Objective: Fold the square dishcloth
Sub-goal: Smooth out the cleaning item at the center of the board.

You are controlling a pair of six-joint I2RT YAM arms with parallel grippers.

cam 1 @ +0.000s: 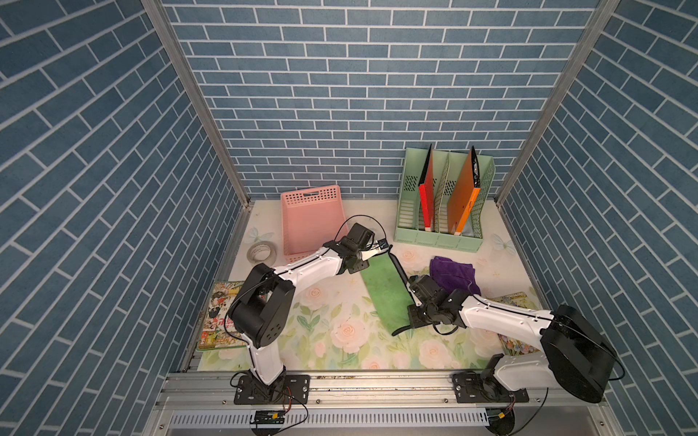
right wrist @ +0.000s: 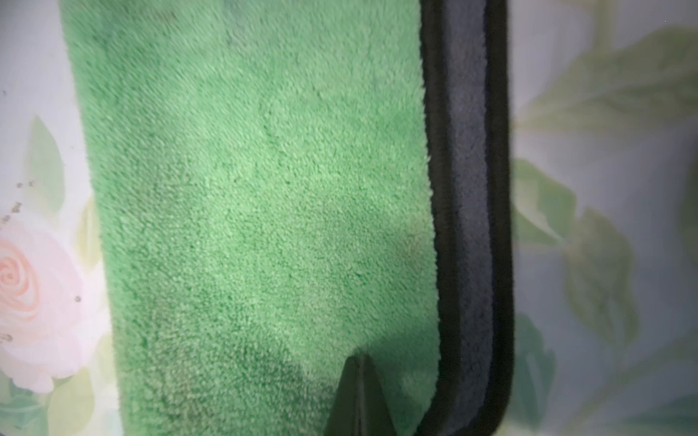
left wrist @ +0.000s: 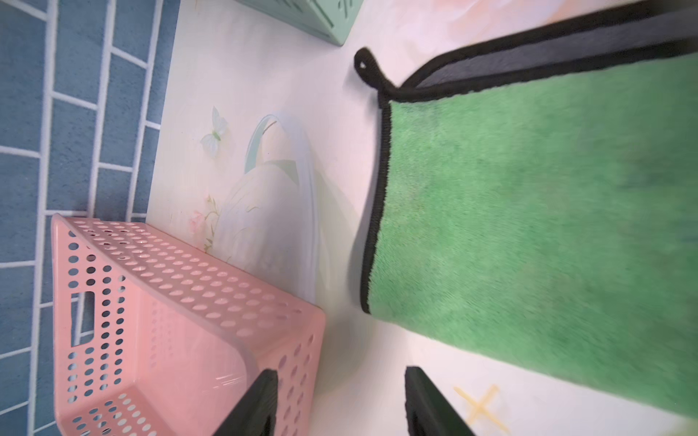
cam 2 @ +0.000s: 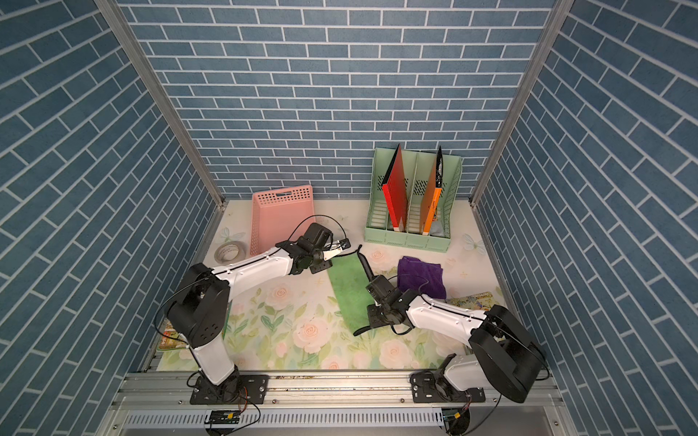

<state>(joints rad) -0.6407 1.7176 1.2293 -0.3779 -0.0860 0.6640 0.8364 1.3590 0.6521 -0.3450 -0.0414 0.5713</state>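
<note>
The green dishcloth already lies flat just below the joined fingers of my right gripper. My right gripper will next stay low over the dishcloth's near end and open its fingers to release the dishcloth.
The green dishcloth [cam 1: 383, 290] [cam 2: 349, 290], trimmed in black, lies as a long folded strip on the flowered mat. A grey band of its lower layer [right wrist: 468, 188] shows along one long edge, and a black loop [left wrist: 364, 64] sticks out at the far corner. My left gripper [cam 1: 372, 254] [cam 2: 331, 256] [left wrist: 342, 377] hovers open just off the cloth's far end [left wrist: 528, 226], nothing between its fingers. My right gripper [cam 1: 411, 324] [cam 2: 372, 321] [right wrist: 359, 364] is shut at the near end, its joined tips over the green pile [right wrist: 264, 188].
A pink basket [cam 1: 309, 222] [left wrist: 151, 321] stands upright close behind the left gripper. A mint file rack [cam 1: 445, 204] with red and orange folders stands at the back right. A purple cloth [cam 1: 453, 273], a tape roll [cam 1: 260, 252] and a comic book [cam 1: 219, 317] lie around.
</note>
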